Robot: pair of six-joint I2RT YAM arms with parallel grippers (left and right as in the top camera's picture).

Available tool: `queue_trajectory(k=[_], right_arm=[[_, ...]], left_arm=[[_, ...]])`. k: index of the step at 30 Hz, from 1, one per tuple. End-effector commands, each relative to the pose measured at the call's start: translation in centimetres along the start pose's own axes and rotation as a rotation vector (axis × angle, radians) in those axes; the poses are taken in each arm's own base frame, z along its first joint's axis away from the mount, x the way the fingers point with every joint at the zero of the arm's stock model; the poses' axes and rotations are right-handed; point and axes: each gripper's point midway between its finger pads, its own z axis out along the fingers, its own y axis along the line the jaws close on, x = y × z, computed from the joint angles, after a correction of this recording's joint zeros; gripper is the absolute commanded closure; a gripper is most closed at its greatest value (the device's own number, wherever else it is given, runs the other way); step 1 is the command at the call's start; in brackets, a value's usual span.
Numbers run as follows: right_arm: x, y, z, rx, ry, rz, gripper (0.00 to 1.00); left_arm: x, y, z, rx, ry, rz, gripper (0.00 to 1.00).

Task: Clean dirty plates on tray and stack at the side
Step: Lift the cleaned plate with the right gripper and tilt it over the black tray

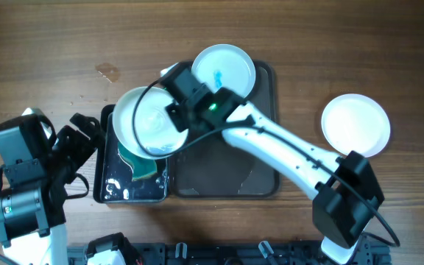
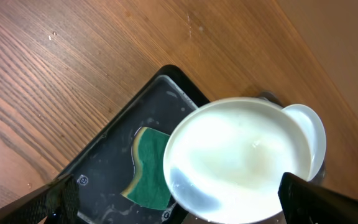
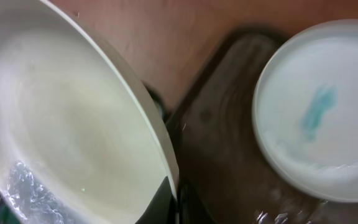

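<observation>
My right gripper rises next, carries the wet plate (image 1: pixel 147 121) past the tray and brings it down onto the clean white plate (image 1: pixel 355 125) to release it, as the stack starts there.
My right gripper (image 1: pixel 177 112) is shut on the rim of a wet white plate (image 1: pixel 147 121) and holds it above the black water tub (image 1: pixel 107 184). The plate fills the left of the right wrist view (image 3: pixel 61 124) and shows in the left wrist view (image 2: pixel 241 155). A green and yellow sponge (image 1: pixel 144 168) lies in the tub under the plate, seen in the left wrist view (image 2: pixel 151 168). A dirty plate with a blue smear (image 1: pixel 223 70) sits at the far end of the dark tray (image 1: pixel 260 184). My left gripper (image 2: pixel 179 208) is open and empty, left of the tub.
A clean white plate (image 1: pixel 355 125) lies on the wooden table to the right of the tray. The tub holds shallow water. The left arm's base (image 1: pixel 20 191) stands at the left front.
</observation>
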Motion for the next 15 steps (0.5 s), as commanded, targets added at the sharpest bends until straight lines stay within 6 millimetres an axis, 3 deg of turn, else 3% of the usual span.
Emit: queue_trajectory(k=[1,6,15], right_arm=[[-4.7,-2.3,-3.5,0.343,-0.225,-0.007,0.96],[-5.8,-0.8,-7.0,0.535,-0.339,-0.098,0.96],[-5.6,0.8,-10.1,0.699,-0.4,-0.176,0.96]], left_arm=[[-0.3,-0.3,-0.6,0.017,-0.008,-0.015,0.0],[-0.3,-0.3,-0.6,0.016,-0.008,-0.015,0.0],[-0.4,-0.1,-0.6,0.007,-0.014,-0.014,0.0]])
